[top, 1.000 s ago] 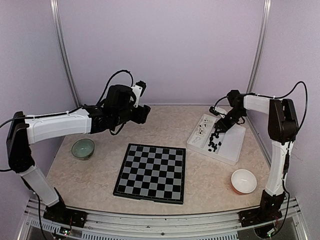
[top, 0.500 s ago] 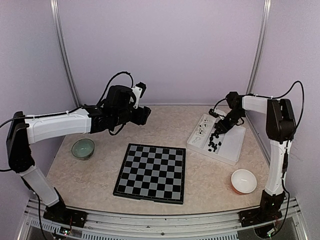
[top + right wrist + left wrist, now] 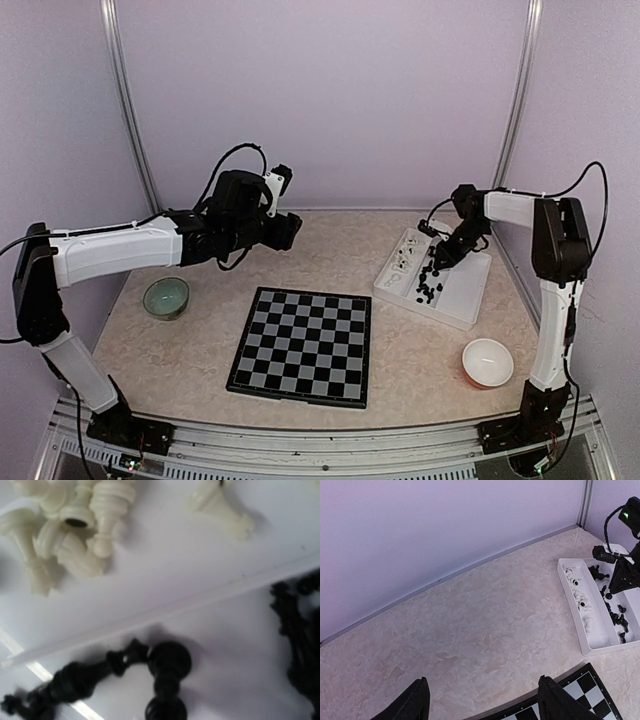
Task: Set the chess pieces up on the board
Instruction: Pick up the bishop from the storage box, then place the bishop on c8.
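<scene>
I should lift my right gripper from the tray (image 3: 455, 300) next, move it back over the board's near row (image 3: 321, 388) and lower it to release the black piece, because those squares are empty.
The board (image 3: 303, 345) lies bare in the middle of the table; its far corner (image 3: 585, 690) shows in the left wrist view. Black chess pieces (image 3: 428, 288) lie loose in the white tray (image 3: 455, 300). My right gripper (image 3: 437, 262) is down among them, shut. Its fingers are out of frame in the right wrist view, where a black chess piece (image 3: 169, 662) runs to the bottom edge at the jaws. Another black piece (image 3: 80, 680) lies beside it. My left gripper (image 3: 290, 228) hovers open and empty beyond the board's far left corner, fingers (image 3: 415, 702) wide apart.
White pieces (image 3: 75, 530) fill the tray's narrower compartment behind a divider (image 3: 165, 610). A green bowl (image 3: 166, 296) stands left of the board. A white bowl (image 3: 487, 362) with an orange base stands near the front right. Purple walls enclose the table.
My right gripper's jaws have closed in the tray's black-piece compartment. The left arm has barely shifted.
</scene>
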Robot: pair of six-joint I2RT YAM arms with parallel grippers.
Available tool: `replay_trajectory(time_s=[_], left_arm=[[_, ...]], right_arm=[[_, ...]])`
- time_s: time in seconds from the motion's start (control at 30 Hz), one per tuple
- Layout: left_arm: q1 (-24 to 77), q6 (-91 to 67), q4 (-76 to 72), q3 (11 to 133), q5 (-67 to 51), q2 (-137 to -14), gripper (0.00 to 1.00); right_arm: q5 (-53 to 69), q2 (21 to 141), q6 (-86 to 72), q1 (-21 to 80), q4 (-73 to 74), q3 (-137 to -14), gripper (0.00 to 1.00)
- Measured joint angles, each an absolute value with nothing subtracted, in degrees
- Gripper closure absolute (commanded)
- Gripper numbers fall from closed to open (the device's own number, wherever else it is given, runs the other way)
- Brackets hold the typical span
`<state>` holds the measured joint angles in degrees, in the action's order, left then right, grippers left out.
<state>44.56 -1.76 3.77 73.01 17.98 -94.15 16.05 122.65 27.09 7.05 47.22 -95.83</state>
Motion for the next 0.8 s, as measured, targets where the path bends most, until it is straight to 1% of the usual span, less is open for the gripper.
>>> replay_trajectory(time_s=[0.1,0.17,0.43,0.57,0.8], left_arm=[[44.5,-2.0,4.0,73.4,18.0,-94.1,0.27],[44.3,-2.3,4.1,73.4,17.7,-94.1,0.27],[39.7,-5.5,5.0,73.9,14.1,-94.1,0.27],[37.1,-7.0,5.2,74.5,13.1,-94.1,0.27],[34.9,-8.0,5.6,74.5,12.4,-94.0,0.27]], right_arm=[[15.1,120.0,27.1,7.0,47.9,-94.8,1.00],[14.9,116.2,27.1,7.0,48.6,-93.7,1.00],[20.4,94.3,29.1,9.3,47.8,-86.4,1.00],[24.0,89.4,31.6,16.1,46.7,-80.9,1.00],[29.0,89.2,36.8,34.6,48.3,-73.9,1.00]])
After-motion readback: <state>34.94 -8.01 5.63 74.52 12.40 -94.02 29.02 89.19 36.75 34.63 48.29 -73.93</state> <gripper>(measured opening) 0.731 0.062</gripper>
